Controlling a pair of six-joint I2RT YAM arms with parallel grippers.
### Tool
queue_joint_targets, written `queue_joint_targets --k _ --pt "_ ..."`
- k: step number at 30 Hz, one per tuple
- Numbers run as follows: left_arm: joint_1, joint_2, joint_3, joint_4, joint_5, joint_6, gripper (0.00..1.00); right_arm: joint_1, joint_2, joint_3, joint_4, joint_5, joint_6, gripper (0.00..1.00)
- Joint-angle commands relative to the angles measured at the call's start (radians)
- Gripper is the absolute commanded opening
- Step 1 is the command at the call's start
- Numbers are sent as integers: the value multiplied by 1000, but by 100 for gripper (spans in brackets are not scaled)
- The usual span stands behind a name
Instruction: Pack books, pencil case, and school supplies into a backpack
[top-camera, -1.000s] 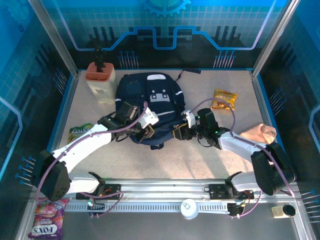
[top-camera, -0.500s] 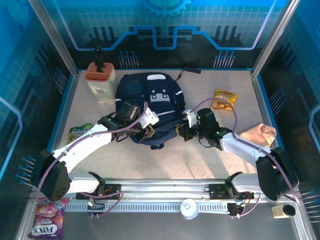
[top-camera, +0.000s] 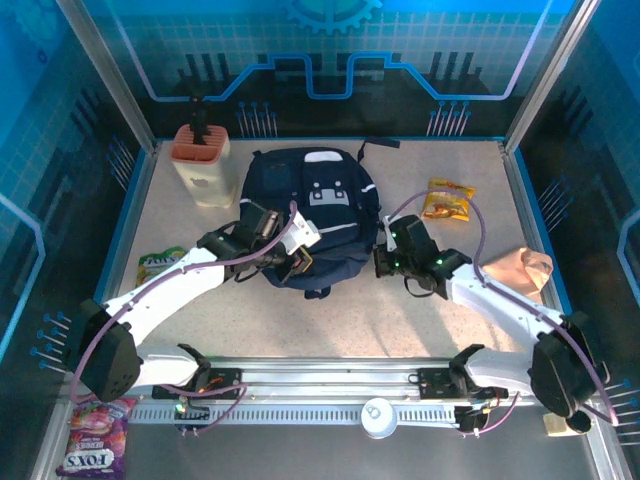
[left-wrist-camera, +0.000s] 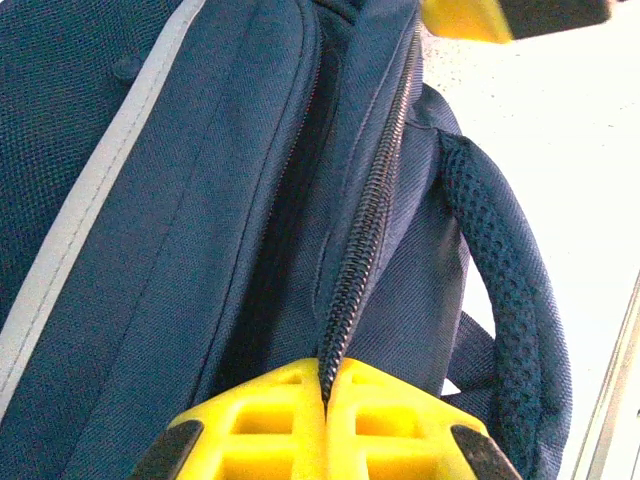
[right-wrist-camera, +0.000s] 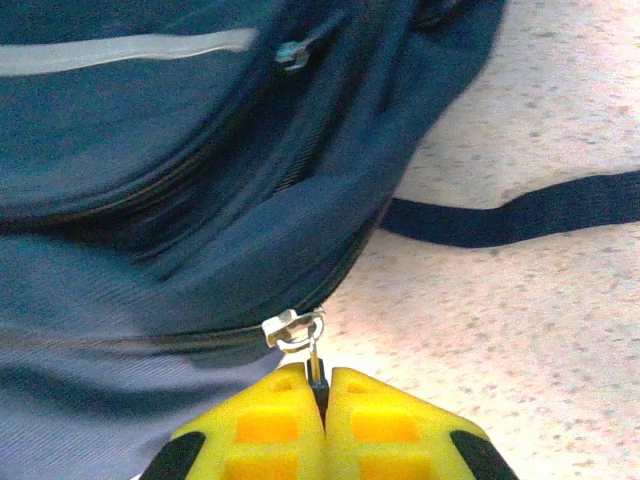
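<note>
I will move my right gripper along the backpack's side edge (right-wrist-camera: 364, 240) toward the yellow-orange snack packet and let go of the pull (right-wrist-camera: 317, 375), because the zipper seam goes on past the slider.
The navy backpack (top-camera: 312, 205) lies flat in the middle of the table, top end toward me. My left gripper (top-camera: 298, 262) is at its near left edge; its yellow fingers (left-wrist-camera: 270, 420) are shut on the backpack's black zipper seam (left-wrist-camera: 365, 240). At the near right edge, my right gripper (top-camera: 383, 262) is shut on the small dark zipper pull (right-wrist-camera: 317, 375), which hangs from the silver slider (right-wrist-camera: 290, 328). The zipper line left of the slider looks closed. The books are out of view.
A beige holder with terracotta top (top-camera: 202, 160) stands at the back left. A yellow-orange snack packet (top-camera: 447, 197) lies right of the backpack, a green one (top-camera: 158, 264) at the left. A peach soft thing (top-camera: 515, 268) sits by the right wall. A black strap (right-wrist-camera: 520, 210) trails across the tabletop.
My right gripper closed on the zipper pull and drew it to the right. The backpack's right side shifted right with it. The left gripper stayed shut in place.
</note>
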Motion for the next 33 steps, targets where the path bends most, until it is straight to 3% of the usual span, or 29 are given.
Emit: queue_joint_targets --k 1,5,12,18,23,24,27,33 --pt "22 -43 35 -37 -26 2 0 -124 75 14 -59 135 10 0" --pt "21 -62 38 -75 27 20 0 -218 172 34 82 -7 -29 2" --pt "18 -100 39 -133 159 68 0 -313 389 176 202 -150 -68 5" --pt "14 -111 26 -164 200 86 0 -321 486 275 137 -118 -10 7" --pt "9 -113 22 -186 230 83 0 -331 398 240 0 -52 40 5" --pt "5 -116 17 -186 225 74 6 -335 366 214 -40 -45 53 5" --pt "3 -145 -9 -140 189 25 40 -337 267 126 -156 -23 105 5" --pt "3 -187 -68 74 -59 -146 74 -343 102 -60 -218 -9 154 7"
